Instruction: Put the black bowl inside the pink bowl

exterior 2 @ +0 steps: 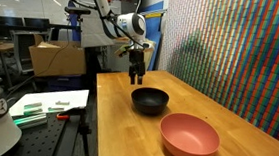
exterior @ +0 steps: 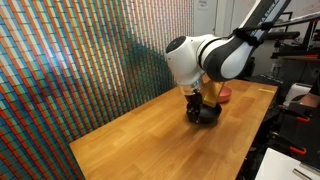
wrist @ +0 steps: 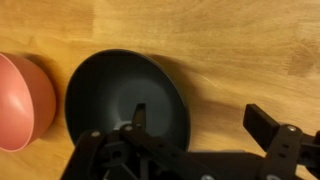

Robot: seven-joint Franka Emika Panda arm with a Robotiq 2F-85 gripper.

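My gripper will next move down and slightly away from the pink bowl. Then it will close its open fingers on the black bowl's rim point(exterior: 191, 109) point(wrist: 188, 120).
The black bowl point(exterior 2: 149, 100) stands upright on the wooden table; it also shows in the wrist view point(wrist: 125, 100) and in an exterior view point(exterior: 208, 115). The pink bowl point(exterior 2: 189, 137) stands right next to it, empty, at the left edge of the wrist view point(wrist: 18, 100) and partly hidden behind the arm point(exterior: 227, 96). My gripper point(wrist: 200, 120) is open, just above the black bowl's rim. One finger is over the bowl's inside and the other is outside it over bare wood. In both exterior views the gripper point(exterior 2: 136, 78) point(exterior: 198, 104) hangs at the bowl's edge.
The wooden table point(exterior 2: 125, 137) has a colourful patterned wall point(exterior 2: 232, 55) along one long side. A white bench with tools point(exterior 2: 47, 106) and a cardboard box point(exterior 2: 56, 56) stand beyond the opposite edge. Dark equipment point(exterior: 300, 70) stands past the table's end.
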